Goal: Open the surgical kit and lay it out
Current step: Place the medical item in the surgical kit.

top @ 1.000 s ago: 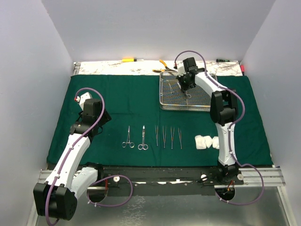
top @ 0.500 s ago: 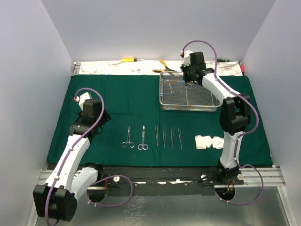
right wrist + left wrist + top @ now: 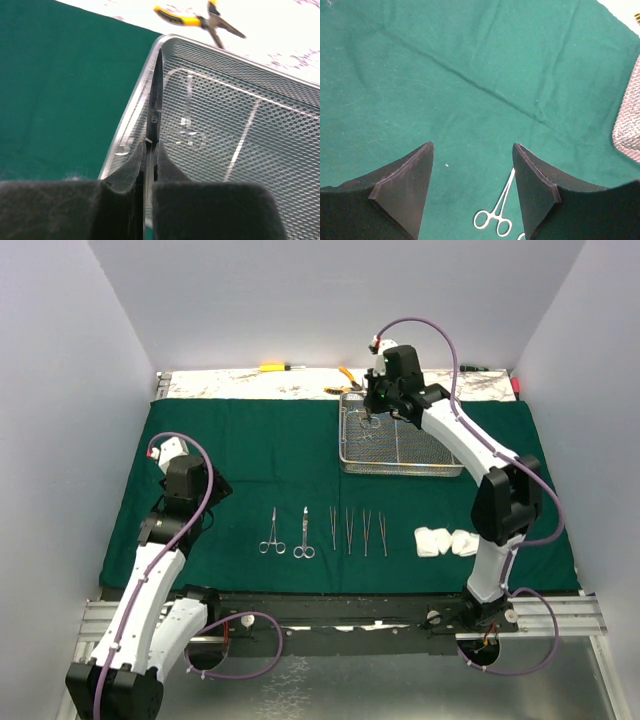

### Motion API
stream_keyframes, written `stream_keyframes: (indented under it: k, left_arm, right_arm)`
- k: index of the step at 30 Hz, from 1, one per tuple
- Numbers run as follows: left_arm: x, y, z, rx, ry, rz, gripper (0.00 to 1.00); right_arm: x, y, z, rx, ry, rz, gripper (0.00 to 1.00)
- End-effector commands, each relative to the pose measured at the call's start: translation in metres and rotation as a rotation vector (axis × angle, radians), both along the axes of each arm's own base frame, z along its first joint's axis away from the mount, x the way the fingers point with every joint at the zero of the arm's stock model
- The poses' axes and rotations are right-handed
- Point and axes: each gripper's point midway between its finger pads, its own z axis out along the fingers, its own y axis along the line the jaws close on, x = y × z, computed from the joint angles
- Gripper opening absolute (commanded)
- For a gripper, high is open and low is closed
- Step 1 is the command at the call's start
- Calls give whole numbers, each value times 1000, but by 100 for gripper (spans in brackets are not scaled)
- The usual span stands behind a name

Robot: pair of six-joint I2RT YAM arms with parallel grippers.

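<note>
The cloth beside the end clamp lies bare below, so my right gripper needs to carry the instrument [image 3: 156, 95] back and to its left in the top view, lower it to that cloth and release it.
The dark green cloth [image 3: 260, 450] lies spread flat over the table. The wire-mesh tray [image 3: 400, 466] stands on it at the back right. My right gripper [image 3: 374, 408] hangs over the tray's far left corner. In the right wrist view the right gripper [image 3: 151, 142] is shut on a slim steel scissor-like instrument [image 3: 156, 95], seen edge-on above the tray rim [image 3: 131, 117]. A clamp, a pair of scissors [image 3: 271, 532] [image 3: 304, 535], several tweezers [image 3: 357, 530] and white gauze rolls [image 3: 445, 540] lie in a row near the front. My left gripper [image 3: 473, 145] is open above bare cloth, with a clamp [image 3: 499, 210] below it.
Yellow-handled pliers [image 3: 347, 375] [image 3: 190, 17] and a yellow-handled screwdriver [image 3: 272, 367] lie on the pale strip of table behind the cloth. White walls close in the left, right and back sides. The tray's corner [image 3: 627, 120] shows at the right edge of the left wrist view.
My right gripper has risen from the tray's inside and swung left to its far left corner, with the steel instrument in it. The left arm has shifted slightly left and nearer.
</note>
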Motion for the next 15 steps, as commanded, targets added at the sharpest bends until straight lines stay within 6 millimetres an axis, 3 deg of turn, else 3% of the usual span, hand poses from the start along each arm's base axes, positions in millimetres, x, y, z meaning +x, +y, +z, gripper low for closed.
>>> stream_keyframes:
  k: [1,7,15]
  left_arm:
    - [-7,-1,19,-29,-72,-2,65]
    - [-21,2,68,-68,-208,13,65]
    - [-52,14,116,-60,-323,42,65]
  right_arm:
    - [-33,40,47,153,2,-26,1]
    - [-95,114,39,364,103,-27,1]
    - [-167,216,-21,520,223,-76,1]
